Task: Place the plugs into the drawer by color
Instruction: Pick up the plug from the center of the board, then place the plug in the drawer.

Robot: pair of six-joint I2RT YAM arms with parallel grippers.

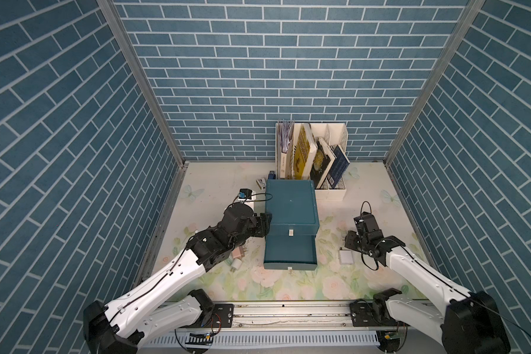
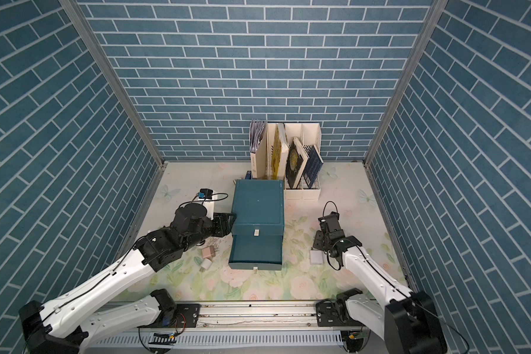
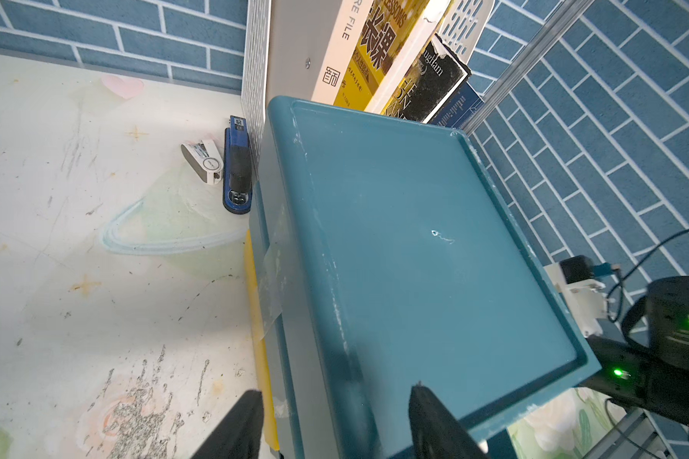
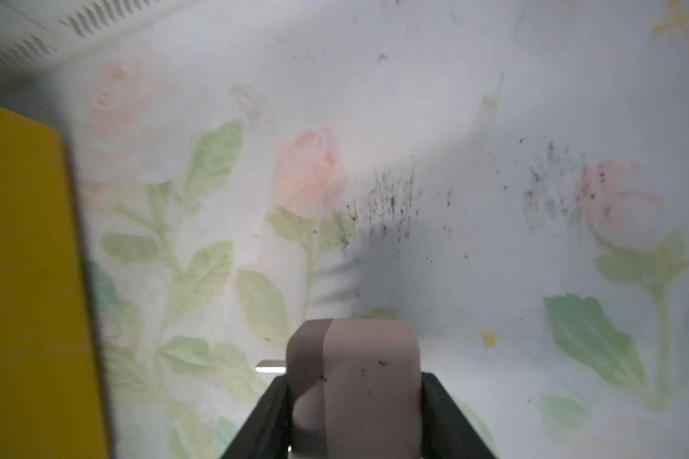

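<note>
The bottom drawer is pulled out, so my right gripper will next move up and across over the closest side of the bottom drawer (image 1: 290, 253) to release the pink plug inside.
My right gripper (image 4: 355, 376) is shut on a pink plug (image 4: 366, 353), low over the floral table right of the teal box (image 1: 290, 202); one metal prong sticks out sideways. In both top views the gripper (image 1: 349, 241) hides that plug. A white plug (image 1: 346, 256) lies just in front of it. The bottom drawer (image 1: 290, 253) is pulled out and looks empty; the one above is closed. Left of the box lie another pink plug (image 2: 208, 252) and a white plug (image 2: 206, 264). My left gripper (image 3: 335, 391) is open, its fingers straddling the box's upper left edge (image 1: 267, 225).
A white book rack (image 1: 311, 153) with books stands behind the box. A blue stapler (image 3: 237, 167) and a small white one (image 3: 201, 161) lie at the box's back left corner. A white mount with a black camera, part of my left arm, sits left of the box. Brick-patterned walls enclose the table.
</note>
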